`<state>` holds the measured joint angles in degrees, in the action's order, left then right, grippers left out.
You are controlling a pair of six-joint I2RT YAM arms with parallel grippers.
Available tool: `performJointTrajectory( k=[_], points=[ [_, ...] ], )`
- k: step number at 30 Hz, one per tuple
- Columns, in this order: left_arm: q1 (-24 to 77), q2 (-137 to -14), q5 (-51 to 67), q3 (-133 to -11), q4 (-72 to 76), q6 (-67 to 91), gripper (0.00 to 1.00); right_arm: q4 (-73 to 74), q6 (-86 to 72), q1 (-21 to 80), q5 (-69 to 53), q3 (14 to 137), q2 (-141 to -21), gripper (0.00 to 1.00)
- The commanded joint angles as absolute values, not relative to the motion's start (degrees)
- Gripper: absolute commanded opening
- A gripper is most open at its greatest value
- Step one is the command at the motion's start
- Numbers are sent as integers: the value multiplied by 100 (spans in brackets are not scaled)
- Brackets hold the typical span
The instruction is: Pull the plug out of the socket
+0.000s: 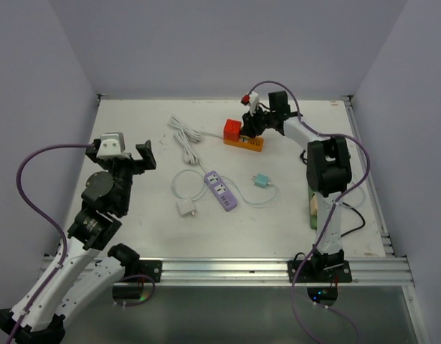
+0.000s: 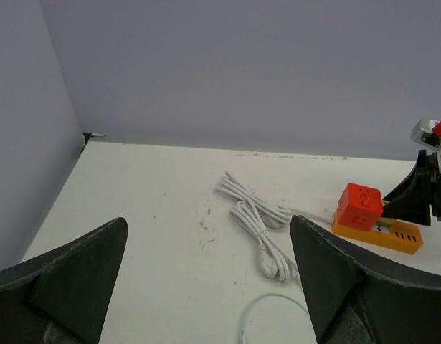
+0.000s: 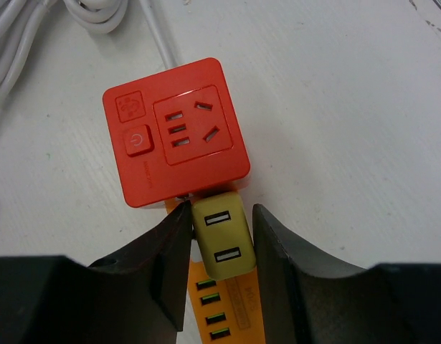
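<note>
Clear tabletop lies to the right of my right gripper in the top view, so next I pull the plug up, carry it there, lower it and release.
An olive-yellow plug [image 3: 220,236] with two USB slots sits in an orange socket strip [image 3: 227,315], right beside a red cube socket [image 3: 173,140]. My right gripper [image 3: 220,215] comes down from above, and its two black fingers press against the plug's left and right sides. In the top view the right gripper [image 1: 252,122] is over the orange strip [image 1: 249,143] at the back of the table. The plug itself is hidden there. My left gripper [image 1: 123,154] hovers at the left, wide open and holding nothing [image 2: 207,223].
A coiled white cable [image 1: 186,136] lies left of the red cube [image 1: 233,129]. A purple power strip [image 1: 221,190], a white adapter [image 1: 186,208] and a teal plug [image 1: 260,181] with thin cords lie mid-table. Walls enclose the back and both sides.
</note>
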<state>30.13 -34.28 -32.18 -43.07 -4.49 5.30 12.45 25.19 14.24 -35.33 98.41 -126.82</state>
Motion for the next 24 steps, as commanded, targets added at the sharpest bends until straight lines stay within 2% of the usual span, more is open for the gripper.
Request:
performJointTrajectory(
  k=[1, 8, 10, 13, 14, 24],
  points=[
    [3032, -3349, -3147, -4518, -448, 475, 100, 1494, 2602, 1476, -3279, 9967, -12569, 36],
    [3041, -3287, -3138, -4526, -448, 475, 100, 1635, 2462, 1538, -2945, 9861, -12200, 17],
    [3032, -3270, -3138, -4526, -448, 475, 100, 1792, 2365, 1660, -2568, 9887, -12112, 15],
    [3041, -3252, -3138, -4535, -457, 475, 100, 1986, 1918, 1985, -1735, 9582, -11761, 7],
    [3041, -3252, -3155, -4535, -457, 483, 100, 1865, 1699, 2056, -1566, 9423, -11655, 0],
    [3041, -3269, -3217, -4518, -475, 475, 100, 678, -869, 2101, -1767, 7342, -10293, 0]
  ],
)
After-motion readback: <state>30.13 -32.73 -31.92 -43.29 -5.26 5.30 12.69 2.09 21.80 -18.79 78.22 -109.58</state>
